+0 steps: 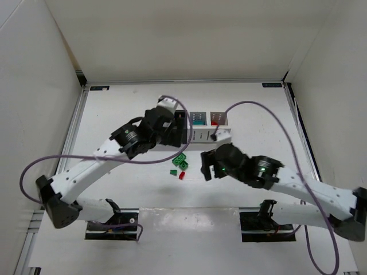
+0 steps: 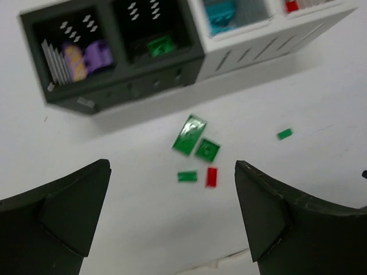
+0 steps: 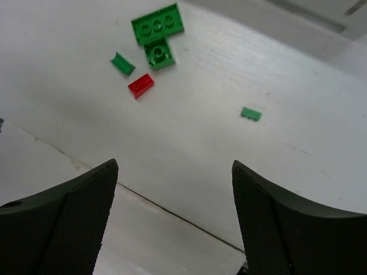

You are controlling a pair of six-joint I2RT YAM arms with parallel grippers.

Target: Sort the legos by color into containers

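I need to bring my right gripper down and to its left in the top view, and lower its open fingers around the red piece [image 1: 182,175] [image 3: 141,86].
The containers [image 2: 143,69] stand in a row: a black bin with purple and yellow legos [image 2: 86,57], a black bin with a green lego [image 2: 159,46], then white bins with teal [image 2: 221,14] and red [image 2: 291,6]. Loose legos lie in front: a long green brick [image 2: 190,134], a green square [image 2: 207,150], a small green piece [image 2: 187,176], a red piece [image 2: 211,176] and a lone green piece [image 2: 284,134]. My left gripper [image 2: 172,166] hangs open and empty above them, by the black bins [image 1: 182,129]. My right gripper [image 3: 175,166] is open and empty, right of the cluster [image 1: 205,163].
In the right wrist view the cluster of green legos [image 3: 157,24] and the red piece [image 3: 141,86] lies ahead to the left, with the lone green piece [image 3: 251,113] to the right. A table seam [image 3: 143,200] runs below the fingers. White walls enclose the table [image 1: 114,109].
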